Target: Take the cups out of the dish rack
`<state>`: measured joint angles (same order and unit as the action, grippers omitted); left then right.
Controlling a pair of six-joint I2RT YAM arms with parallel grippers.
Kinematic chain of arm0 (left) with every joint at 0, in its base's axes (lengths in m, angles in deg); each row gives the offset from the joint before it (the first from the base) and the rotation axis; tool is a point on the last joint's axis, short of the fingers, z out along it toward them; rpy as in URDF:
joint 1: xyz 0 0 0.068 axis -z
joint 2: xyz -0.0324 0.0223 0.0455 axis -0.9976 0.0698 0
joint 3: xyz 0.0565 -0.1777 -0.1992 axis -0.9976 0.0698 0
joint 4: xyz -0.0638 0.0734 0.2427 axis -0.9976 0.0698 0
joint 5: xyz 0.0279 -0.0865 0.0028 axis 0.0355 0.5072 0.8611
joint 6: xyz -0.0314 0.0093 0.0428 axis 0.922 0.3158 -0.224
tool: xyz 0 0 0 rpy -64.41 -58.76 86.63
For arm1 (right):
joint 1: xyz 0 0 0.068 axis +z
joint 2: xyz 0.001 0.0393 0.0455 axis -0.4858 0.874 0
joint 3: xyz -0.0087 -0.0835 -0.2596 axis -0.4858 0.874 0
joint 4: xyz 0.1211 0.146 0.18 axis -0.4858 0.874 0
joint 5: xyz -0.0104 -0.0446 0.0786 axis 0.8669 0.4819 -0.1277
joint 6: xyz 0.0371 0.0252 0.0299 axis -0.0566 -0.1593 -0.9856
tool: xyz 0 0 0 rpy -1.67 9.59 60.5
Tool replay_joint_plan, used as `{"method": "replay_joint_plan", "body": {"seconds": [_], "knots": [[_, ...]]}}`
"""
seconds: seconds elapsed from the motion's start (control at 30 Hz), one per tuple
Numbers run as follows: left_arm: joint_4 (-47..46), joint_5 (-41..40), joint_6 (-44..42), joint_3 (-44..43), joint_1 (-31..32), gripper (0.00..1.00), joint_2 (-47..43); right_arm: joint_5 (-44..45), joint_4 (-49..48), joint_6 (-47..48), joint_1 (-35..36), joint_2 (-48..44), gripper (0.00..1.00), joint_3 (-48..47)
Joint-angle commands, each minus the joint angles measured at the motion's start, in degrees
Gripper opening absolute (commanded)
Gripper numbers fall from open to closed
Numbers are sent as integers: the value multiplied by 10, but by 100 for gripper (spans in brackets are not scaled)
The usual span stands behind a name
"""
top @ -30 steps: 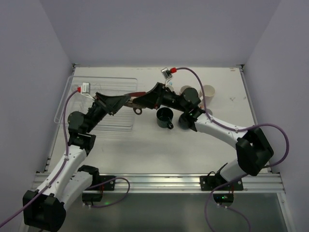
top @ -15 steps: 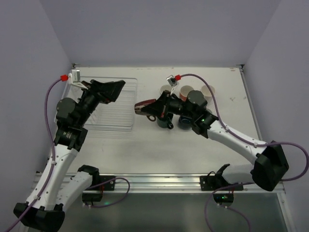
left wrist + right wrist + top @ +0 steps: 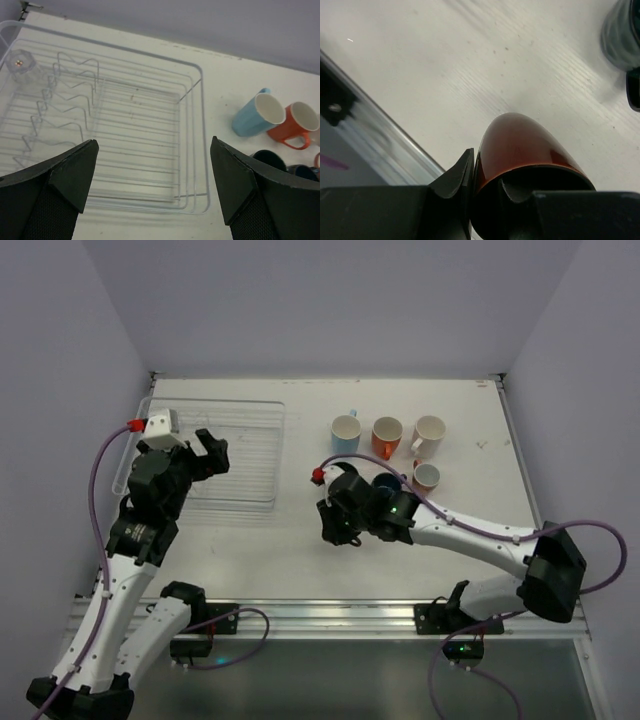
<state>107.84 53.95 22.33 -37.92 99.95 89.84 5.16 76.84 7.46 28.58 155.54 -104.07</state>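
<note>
My right gripper is about to go down between the dark teal cup (image 3: 385, 485) and the metal bar until the brown cup's base stands, since bare table shows there.
My right gripper (image 3: 338, 526) (image 3: 487, 180) is shut on the small dark brown cup (image 3: 525, 145), one finger outside its wall and one inside, low over the table. My left gripper (image 3: 205, 454) (image 3: 155, 190) is open and empty above the near right part of the see-through dish rack (image 3: 262, 455) (image 3: 192, 125). A clear glass (image 3: 22, 65) stands in the rack's far left corner. On the table stand the light blue cup (image 3: 346, 430) (image 3: 257, 115), orange cup (image 3: 386, 433) (image 3: 295, 125), white cup (image 3: 430, 432) and small pink cup (image 3: 427, 476). A dark teal cup (image 3: 385, 485) (image 3: 622, 35) sits by my right wrist.
A second dark cup (image 3: 270, 160) shows beside the teal one in the left wrist view; my right arm covers it from above. A metal rail (image 3: 330, 615) (image 3: 380, 135) runs along the table's near edge, close to the brown cup.
The brown cup passed from my left gripper to my right. My right arm carried it from mid-table down toward the near edge. My left arm drew back over the rack, open.
</note>
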Motion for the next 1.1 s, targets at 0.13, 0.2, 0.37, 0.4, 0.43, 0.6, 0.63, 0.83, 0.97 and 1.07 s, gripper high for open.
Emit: {"method": "replay_joint_plan", "body": {"seconds": [0.13,0.2,0.37,0.4,0.43,0.6,0.63,0.83,0.97,1.07], "knots": [[24,-87,-49,25,1,100,18,122,70,39,21,131,0,-77],[24,-88,-49,30,1,100,27,125,79,45,21,149,0,-88],[23,-92,-48,31,0,100,34,129,76,52,21,178,0,-92],[23,-95,-47,31,-1,100,34,129,75,52,21,183,1,-94],[22,-97,-47,30,-1,100,35,131,74,53,21,190,2,-94],[26,-95,-40,23,-8,100,56,129,69,53,20,205,22,-92],[29,-91,-37,15,-9,100,61,128,67,53,21,197,29,-91],[25,-68,-22,-19,-16,100,95,128,58,55,21,147,49,-88],[5,-82,0,-51,-22,100,136,110,53,57,21,92,65,-78],[-19,-94,19,-70,-51,100,170,96,44,59,21,33,70,-63]]}}
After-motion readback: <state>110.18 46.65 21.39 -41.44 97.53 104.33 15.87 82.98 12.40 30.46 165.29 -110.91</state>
